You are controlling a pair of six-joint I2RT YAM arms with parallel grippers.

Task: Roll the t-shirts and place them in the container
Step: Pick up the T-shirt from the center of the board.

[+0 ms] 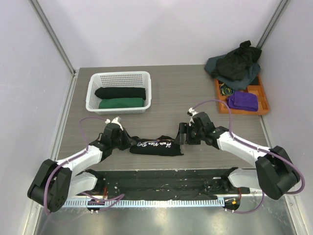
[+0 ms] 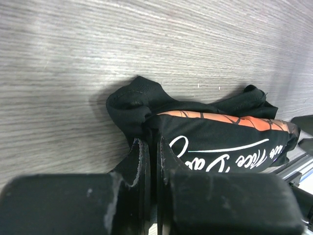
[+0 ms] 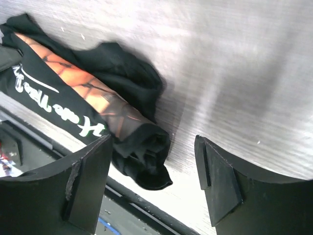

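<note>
My left gripper should next lift its end of the roll, move outward and lower it onto the green tee to let go, because rolled tees lie in the basket.
A rolled black t-shirt with white script and an orange print (image 1: 155, 145) lies on the table between my grippers. It also shows in the left wrist view (image 2: 215, 142) and the right wrist view (image 3: 98, 103). My left gripper (image 1: 128, 142) is shut on the roll's left end (image 2: 149, 147). My right gripper (image 1: 182, 138) is open at the roll's right end (image 3: 152, 161), its left finger (image 3: 90, 176) beside the cloth, not clamping it. Two rolled tees, one black (image 1: 120, 92) and one green (image 1: 121, 103), lie in the white basket (image 1: 119, 108). A heap of dark tees (image 1: 235, 66) sits at the back right.
An orange compartment tray (image 1: 261, 96) at the back right holds a purple cloth (image 1: 243, 101) and partly lies under the heap. A black rail (image 1: 161, 174) runs along the table's near edge, close below the roll.
</note>
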